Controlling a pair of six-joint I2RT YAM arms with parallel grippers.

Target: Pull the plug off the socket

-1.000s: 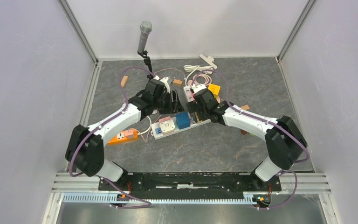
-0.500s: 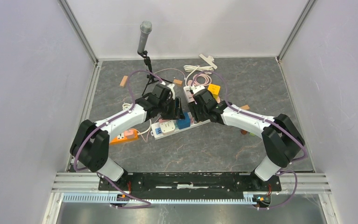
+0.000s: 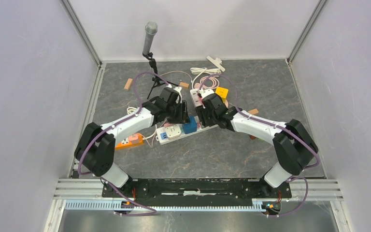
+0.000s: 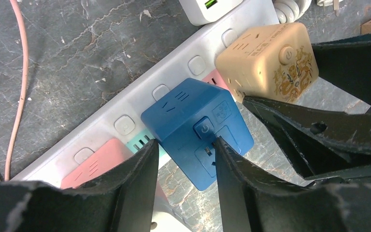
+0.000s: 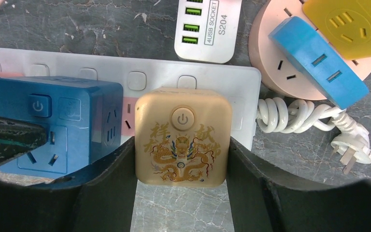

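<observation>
My right gripper rises off the power strip next, moves to the right in the top view, lowers and releases, since the floor past the yellow plug is bare.
A white power strip (image 5: 203, 77) (image 3: 211, 127) lies on the grey floor with two cube plugs in it. The beige plug with a dragon print (image 5: 183, 121) (image 4: 265, 58) sits between the jaws of my right gripper (image 5: 180, 143) (image 3: 200, 118). Both fingers press flat against its sides. The blue plug (image 4: 188, 111) (image 5: 72, 111) (image 3: 190, 126) stands beside it. My left gripper (image 4: 184, 143) (image 3: 182, 116) straddles one corner of it with its jaws partly apart. One fingertip (image 4: 218, 145) lies on the button face, and a strip of floor shows by the other finger.
A white USB charger (image 5: 207, 29) lies behind the strip. To the right are a round pink socket (image 5: 270, 58) with blue (image 5: 319, 63) and yellow (image 5: 348, 24) plugs, and a coiled white cord (image 5: 290, 116). A microphone stand (image 3: 149, 36) and an orange strip (image 3: 128, 141) are on the left.
My left arm has come down to the blue plug, its jaws narrowing round it. My right gripper's jaws have come in against the beige plug.
</observation>
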